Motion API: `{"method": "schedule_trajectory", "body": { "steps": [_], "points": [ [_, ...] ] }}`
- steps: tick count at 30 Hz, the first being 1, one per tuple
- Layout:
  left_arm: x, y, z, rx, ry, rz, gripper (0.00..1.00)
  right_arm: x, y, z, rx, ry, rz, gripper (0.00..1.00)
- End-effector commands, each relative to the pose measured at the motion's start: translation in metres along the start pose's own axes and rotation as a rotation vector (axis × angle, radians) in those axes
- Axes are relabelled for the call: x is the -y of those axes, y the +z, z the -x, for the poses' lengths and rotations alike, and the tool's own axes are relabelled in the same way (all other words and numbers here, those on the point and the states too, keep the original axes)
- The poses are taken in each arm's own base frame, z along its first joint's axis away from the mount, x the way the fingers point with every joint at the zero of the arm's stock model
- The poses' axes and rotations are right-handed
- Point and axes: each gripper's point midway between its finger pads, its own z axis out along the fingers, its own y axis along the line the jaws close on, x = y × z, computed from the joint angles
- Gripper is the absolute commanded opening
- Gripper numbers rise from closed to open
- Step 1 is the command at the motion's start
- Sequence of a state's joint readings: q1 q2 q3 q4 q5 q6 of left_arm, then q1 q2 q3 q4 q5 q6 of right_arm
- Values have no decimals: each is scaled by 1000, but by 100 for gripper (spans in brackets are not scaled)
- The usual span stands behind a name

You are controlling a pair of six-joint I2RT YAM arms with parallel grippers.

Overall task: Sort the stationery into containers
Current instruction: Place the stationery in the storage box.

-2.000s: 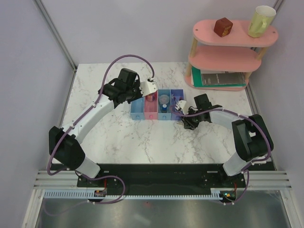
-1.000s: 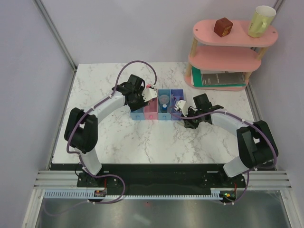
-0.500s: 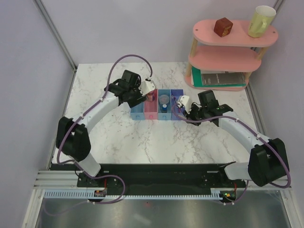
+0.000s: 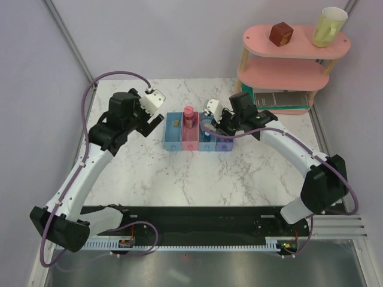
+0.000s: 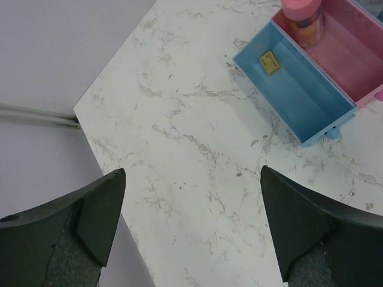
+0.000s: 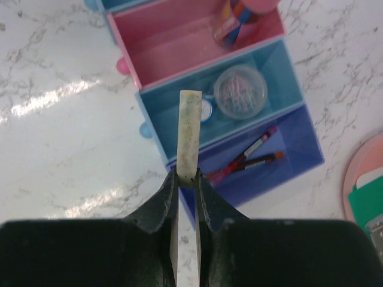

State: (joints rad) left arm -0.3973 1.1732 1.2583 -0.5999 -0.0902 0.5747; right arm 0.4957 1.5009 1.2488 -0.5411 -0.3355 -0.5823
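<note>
My right gripper should move over the beige piece's blue bin [image 4: 173, 131] next and let go of the stick, because that bin is to the gripper's left in the top view.
The containers [image 4: 197, 136] are four joined bins in a row: light blue, pink, light blue, purple. A pink cylinder [image 4: 189, 116] stands in the pink bin [image 5: 350, 57]. The left blue bin [image 5: 296, 89] holds a small beige piece [image 5: 270, 62]. A clear round tub [image 6: 240, 91] and a tiny blue cylinder [image 6: 206, 109] lie in the second blue bin, and red pens [image 6: 248, 156] in the purple one. My right gripper [image 6: 188, 176] is shut on a beige stick [image 6: 190, 128] above these bins. My left gripper [image 5: 191, 173] hangs open and empty over bare table, left of the row.
A pink tiered shelf [image 4: 293, 67] stands at the back right with a brown cube [image 4: 280, 34] and a yellow mug [image 4: 329, 26] on top and a green folder [image 4: 278, 99] on its lowest tier. The table's left edge [image 5: 90, 128] lies close under my left gripper.
My left gripper opened and drew back to the left. My right gripper rose from the table with the beige stick and moved over the bins.
</note>
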Motion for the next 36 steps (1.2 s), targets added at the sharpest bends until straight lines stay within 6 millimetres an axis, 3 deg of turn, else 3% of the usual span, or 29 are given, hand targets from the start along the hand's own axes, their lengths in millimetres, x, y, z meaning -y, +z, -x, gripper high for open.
{"method": "schedule_trajectory", "body": {
  "steps": [1, 2, 3, 5, 6, 8, 9, 10, 16, 22, 30, 34, 36],
  "points": [
    [-1, -15, -12, 12, -111, 1, 100, 16, 25, 52, 55, -23, -31, 4],
    [-4, -21, -12, 28, -124, 11, 100, 12, 43, 52, 35, -26, -9, 4],
    [-5, -24, -13, 32, -135, 16, 100, 18, 46, 68, 59, -39, -21, 4],
    [-6, -31, -12, 53, -156, 22, 100, 13, 70, 71, 40, -44, 0, 4],
    [-6, -34, -11, 61, -158, 24, 100, 16, 74, 84, 64, -55, -8, 4],
    [-6, -38, -11, 70, -162, 26, 100, 12, 97, 82, 45, -50, 12, 4],
    [-6, -40, -11, 72, -163, 30, 100, 14, 102, 91, 61, -56, 7, 4],
    [-6, -40, -11, 73, -159, 28, 100, 13, 116, 84, 42, -51, 19, 4],
    [-9, -48, -8, 88, -154, 39, 100, 5, 155, 95, 52, -72, 41, 4],
    [-8, -48, -8, 87, -160, 38, 100, -9, 179, 104, 60, -90, 63, 4],
    [-4, -47, -7, 98, -169, 16, 100, -20, 191, 108, 67, -96, 75, 5],
    [-5, -48, -6, 102, -168, 19, 100, -20, 191, 106, 62, -97, 69, 12],
    [-5, -48, -6, 102, -164, 18, 100, -22, 190, 103, 54, -95, 71, 21]
  ]
}}
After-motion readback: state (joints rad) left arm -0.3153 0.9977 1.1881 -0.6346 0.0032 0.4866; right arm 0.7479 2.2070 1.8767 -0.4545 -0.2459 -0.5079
